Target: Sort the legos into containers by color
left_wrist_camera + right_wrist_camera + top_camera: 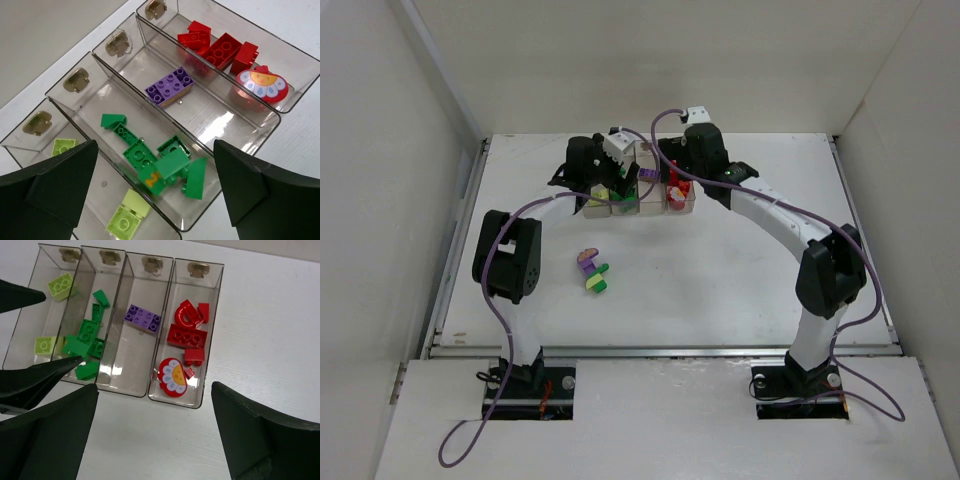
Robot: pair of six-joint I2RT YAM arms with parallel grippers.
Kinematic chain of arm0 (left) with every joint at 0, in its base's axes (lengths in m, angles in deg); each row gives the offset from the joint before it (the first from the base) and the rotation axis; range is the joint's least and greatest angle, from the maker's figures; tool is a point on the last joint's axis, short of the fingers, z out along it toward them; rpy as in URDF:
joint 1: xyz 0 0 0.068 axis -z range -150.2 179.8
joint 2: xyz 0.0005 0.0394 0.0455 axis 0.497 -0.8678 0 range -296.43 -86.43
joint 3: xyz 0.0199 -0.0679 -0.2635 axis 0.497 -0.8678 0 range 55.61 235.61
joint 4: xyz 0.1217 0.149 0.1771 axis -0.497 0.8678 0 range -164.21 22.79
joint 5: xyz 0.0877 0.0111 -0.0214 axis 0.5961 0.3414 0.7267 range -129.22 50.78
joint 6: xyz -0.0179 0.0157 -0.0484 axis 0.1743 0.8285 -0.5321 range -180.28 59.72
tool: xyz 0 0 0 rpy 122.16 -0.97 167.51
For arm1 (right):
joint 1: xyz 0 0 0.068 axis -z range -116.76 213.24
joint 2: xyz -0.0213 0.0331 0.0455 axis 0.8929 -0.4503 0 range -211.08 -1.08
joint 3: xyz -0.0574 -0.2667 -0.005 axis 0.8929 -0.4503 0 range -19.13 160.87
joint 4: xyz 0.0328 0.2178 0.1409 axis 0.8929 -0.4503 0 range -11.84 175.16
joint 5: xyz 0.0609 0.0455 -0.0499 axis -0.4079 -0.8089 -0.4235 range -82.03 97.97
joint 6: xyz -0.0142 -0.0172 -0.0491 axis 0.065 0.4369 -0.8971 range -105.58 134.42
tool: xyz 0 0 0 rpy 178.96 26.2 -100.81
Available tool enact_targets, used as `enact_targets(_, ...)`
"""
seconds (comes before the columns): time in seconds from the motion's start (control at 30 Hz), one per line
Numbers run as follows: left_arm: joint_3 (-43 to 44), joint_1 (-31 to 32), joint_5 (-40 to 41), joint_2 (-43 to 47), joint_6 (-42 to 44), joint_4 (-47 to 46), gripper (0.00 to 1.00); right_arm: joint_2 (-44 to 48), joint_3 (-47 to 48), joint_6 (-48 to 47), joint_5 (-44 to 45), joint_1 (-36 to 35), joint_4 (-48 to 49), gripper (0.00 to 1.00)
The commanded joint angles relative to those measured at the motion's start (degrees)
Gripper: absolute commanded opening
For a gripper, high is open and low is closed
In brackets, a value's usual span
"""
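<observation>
My right gripper moves back and down onto the joined purple, green and yellow legos [587, 267] next, since they lie below it and to its left in the top view.
The four clear containers [638, 207] stand in a row at the back of the table. In the right wrist view the containers [130, 360] hold, from left to right, two yellow-green legos [61, 284], several dark green legos [87, 332], one purple lego [142, 318], and red legos [186, 335] with a red flower piece [173, 377]. My left gripper [155, 145] is open and empty above the dark green legos [150, 162]. My right gripper [155, 387] is open and empty above the near end of the boxes. Both grippers, left [610, 188] and right [677, 190], hover over the row.
A small cluster stays loose on the table in front of the boxes: a purple lego [587, 262] and green and yellow-green legos [597, 280]. The left gripper's fingers [40, 375] show at the left of the right wrist view. White walls enclose the table.
</observation>
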Motion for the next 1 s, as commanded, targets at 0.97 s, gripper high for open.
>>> enact_targets(0.97,-35.2,-17.7,29.5,52.2,-21.6,19.2,1.00,-16.0,7.2,-0.2,-2.1,-30.8,-6.0,0.97)
